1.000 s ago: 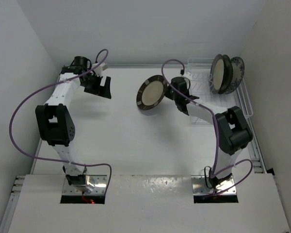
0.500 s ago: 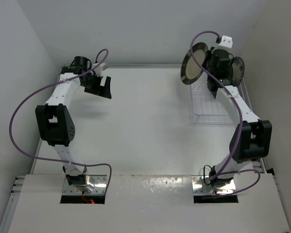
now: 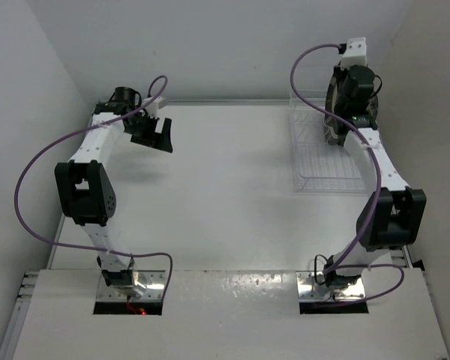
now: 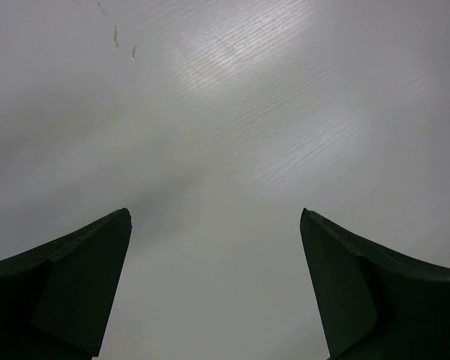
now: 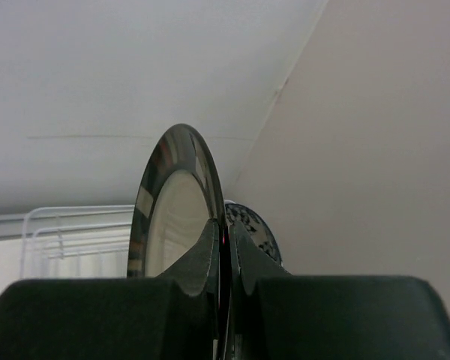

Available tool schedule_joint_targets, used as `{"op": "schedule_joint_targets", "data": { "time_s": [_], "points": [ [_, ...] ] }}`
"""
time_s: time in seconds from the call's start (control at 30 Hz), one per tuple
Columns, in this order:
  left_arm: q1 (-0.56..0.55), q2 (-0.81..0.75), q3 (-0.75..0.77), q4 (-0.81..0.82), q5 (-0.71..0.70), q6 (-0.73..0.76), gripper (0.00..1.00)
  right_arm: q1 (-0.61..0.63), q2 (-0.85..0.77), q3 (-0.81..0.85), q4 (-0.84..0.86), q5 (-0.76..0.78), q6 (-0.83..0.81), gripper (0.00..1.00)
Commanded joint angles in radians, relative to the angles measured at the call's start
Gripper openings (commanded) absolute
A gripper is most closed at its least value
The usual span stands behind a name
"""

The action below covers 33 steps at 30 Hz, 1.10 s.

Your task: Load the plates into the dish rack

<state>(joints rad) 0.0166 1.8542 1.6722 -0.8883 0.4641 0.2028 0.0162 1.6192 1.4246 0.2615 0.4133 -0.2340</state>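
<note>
My right gripper should next lower the cream-centred plate into the dish rack's far end, which is below the gripper, and release it.
My right gripper (image 5: pixel 223 225) is shut on the rim of a cream-centred plate with a dark metallic rim (image 5: pixel 172 217), held upright on edge. In the top view this plate (image 3: pixel 331 120) hangs over the far end of the dish rack (image 3: pixel 322 161), under the right gripper (image 3: pixel 348 101). Just behind it stands a white plate with a blue floral pattern (image 5: pixel 256 229), its edge also showing in the top view (image 3: pixel 373 114). My left gripper (image 3: pixel 159 136) hovers open at the far left of the table, its fingers (image 4: pixel 90 270) spread over bare tabletop.
The rack's white wire rim (image 5: pixel 67 225) runs along the right side of the table, close to the right wall (image 3: pixel 427 112). The back wall (image 3: pixel 225 45) stands just beyond the rack. Purple cables loop over both arms.
The right arm has carried the plate from the table's middle out to the far end of the rack and turned it upright. The left arm has not moved.
</note>
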Motion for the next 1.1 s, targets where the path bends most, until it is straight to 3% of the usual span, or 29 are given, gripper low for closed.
{"op": "schedule_joint_targets", "data": {
  "time_s": [0.0,0.7,0.9,0.93,0.97,1.07],
  "points": [
    [0.008,-0.027,0.018,0.009,0.019,0.012,1.00,-0.012,-0.036,-0.018,0.231,0.009,-0.060,0.00],
    [0.008,-0.036,0.009,0.009,0.010,0.012,1.00,-0.042,0.106,-0.151,0.295,-0.051,-0.030,0.00],
    [0.008,-0.036,0.009,0.009,0.010,0.012,1.00,-0.039,0.137,-0.164,0.262,-0.056,0.071,0.01],
    [0.008,-0.036,0.009,0.009,0.010,0.012,1.00,-0.039,0.142,-0.149,0.252,-0.051,0.074,0.07],
    [0.008,-0.036,0.009,0.009,0.010,0.012,1.00,-0.039,0.157,-0.133,0.240,-0.045,0.079,0.21],
    [0.008,-0.036,0.009,0.009,0.010,0.012,1.00,-0.039,0.159,-0.101,0.193,-0.047,0.082,0.41]
  ]
}}
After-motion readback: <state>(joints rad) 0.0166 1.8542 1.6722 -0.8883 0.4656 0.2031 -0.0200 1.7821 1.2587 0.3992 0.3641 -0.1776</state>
